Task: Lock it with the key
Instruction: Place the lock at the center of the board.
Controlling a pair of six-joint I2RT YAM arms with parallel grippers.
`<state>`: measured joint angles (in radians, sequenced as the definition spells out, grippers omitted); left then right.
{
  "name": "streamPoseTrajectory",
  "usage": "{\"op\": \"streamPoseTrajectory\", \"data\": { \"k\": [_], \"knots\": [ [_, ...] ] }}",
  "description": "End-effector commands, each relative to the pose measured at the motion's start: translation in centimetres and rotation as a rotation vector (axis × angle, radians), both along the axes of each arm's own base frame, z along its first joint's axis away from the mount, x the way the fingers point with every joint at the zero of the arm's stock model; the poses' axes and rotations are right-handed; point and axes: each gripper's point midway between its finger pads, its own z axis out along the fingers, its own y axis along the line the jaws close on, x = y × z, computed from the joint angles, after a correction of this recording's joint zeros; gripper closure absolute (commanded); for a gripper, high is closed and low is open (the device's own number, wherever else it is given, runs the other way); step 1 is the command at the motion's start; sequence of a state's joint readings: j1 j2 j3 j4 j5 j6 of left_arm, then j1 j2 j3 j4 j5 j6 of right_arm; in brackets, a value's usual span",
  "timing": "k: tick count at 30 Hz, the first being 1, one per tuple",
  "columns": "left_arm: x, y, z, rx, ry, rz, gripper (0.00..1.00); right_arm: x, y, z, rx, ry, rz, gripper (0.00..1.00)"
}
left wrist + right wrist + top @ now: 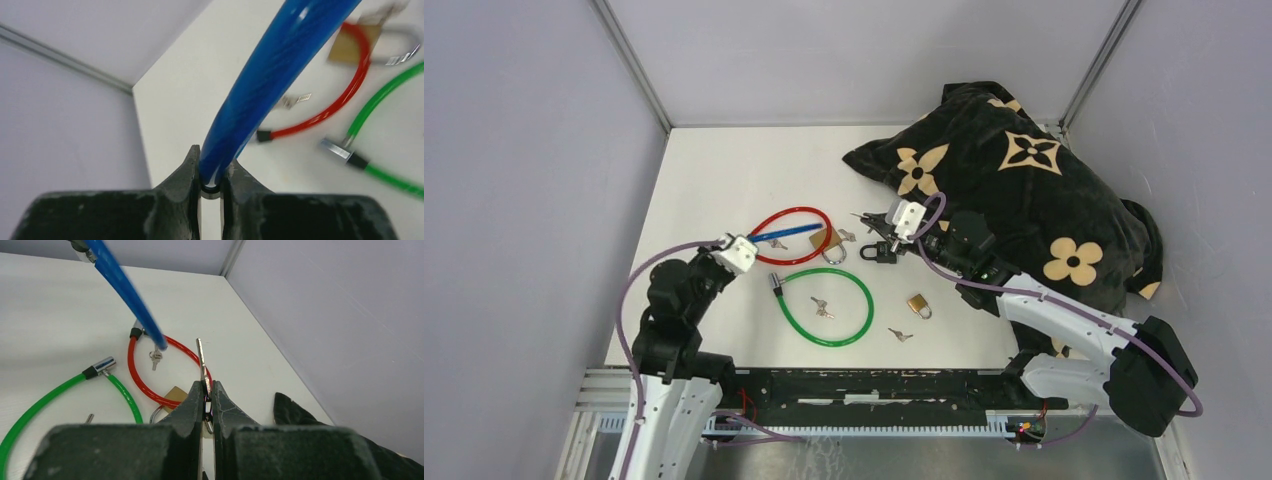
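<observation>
Next, my right gripper goes to the left in the top view, back and down past the green cable loop's metal end, where the table lies bare (752, 300) (69, 351).
My left gripper (749, 243) is shut on one end of a blue cable lock (786, 233). In the left wrist view the blue cable lock (270, 75) rises from between the fingers (192, 167) and runs out over the table. My right gripper (876, 236) is shut on a small silver key (201, 362), whose blade sticks out past the fingertips (196, 395) toward the left arm. In the right wrist view the blue cable lock (127, 295) slants down, and the far bend of its closed loop hangs a little left of the key's tip, not touching it.
A red cable loop (794, 235) lies under the blue cable with a brass padlock (827, 242) at its edge. A green cable loop (824, 305), a second brass padlock (917, 303) and loose keys (822, 308) lie nearer the arms. A black flowered cushion (1024, 180) fills the back right.
</observation>
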<state>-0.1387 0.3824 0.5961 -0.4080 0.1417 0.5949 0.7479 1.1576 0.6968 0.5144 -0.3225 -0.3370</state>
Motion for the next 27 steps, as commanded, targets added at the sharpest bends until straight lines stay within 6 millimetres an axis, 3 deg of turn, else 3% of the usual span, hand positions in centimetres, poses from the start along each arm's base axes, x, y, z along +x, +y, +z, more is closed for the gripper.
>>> {"op": "streamPoseTrajectory", "data": {
  "k": [1,5,9,10,13,14,15,16,18,19,20,24,27],
  "knots": [
    [-0.8,6.1,-2.5,0.633,0.036,0.087,0.98,-1.5,0.6,2.8,0.079,-0.012,0.074,1.0],
    [-0.8,9.9,-2.7,0.817,0.06,0.261,0.98,-3.1,1.7,2.8,0.115,0.004,0.158,1.0],
    [-2.9,9.6,-5.7,0.858,0.152,0.171,0.98,-4.3,3.2,2.8,0.124,0.013,0.214,1.0],
    [-3.4,9.4,-6.9,0.882,0.169,0.133,0.98,-4.6,3.8,2.8,0.125,0.02,0.23,1.0],
    [-5.7,9.9,-12.9,1.043,0.348,-0.01,0.98,-5.5,6.3,2.6,0.117,0.045,0.285,1.0],
    [-6.7,10.4,-14.6,1.098,0.419,-0.049,0.94,-5.7,7.1,2.7,0.118,0.05,0.298,1.0],
    [-7.5,10.6,-15.7,1.135,0.466,-0.088,0.82,-5.9,8.0,2.3,0.111,0.066,0.306,1.0],
    [-8.1,10.6,-15.9,1.14,0.486,-0.113,0.61,-5.9,8.9,2.0,0.11,0.088,0.311,1.0],
    [-9.4,9.8,-15.6,1.141,0.508,-0.214,0.22,-6.0,10.5,1.4,0.118,0.153,0.326,1.0],
    [-10.2,9.2,-15.0,1.139,0.505,-0.275,0.11,-5.9,11.5,1.0,0.124,0.193,0.334,1.0],
    [-10.8,8.4,-14.4,1.136,0.499,-0.341,0.05,-5.9,12.4,0.6,0.129,0.227,0.341,1.0],
    [-12.1,6.4,-10.5,1.122,0.448,-0.498,0.0,-5.5,17.5,-1.7,0.153,0.43,0.384,1.0],
    [-12.2,4.5,-7.1,0.987,0.438,-0.539,0.0,-5.2,21.9,-5.7,0.144,0.612,0.404,1.0]
  ]
}}
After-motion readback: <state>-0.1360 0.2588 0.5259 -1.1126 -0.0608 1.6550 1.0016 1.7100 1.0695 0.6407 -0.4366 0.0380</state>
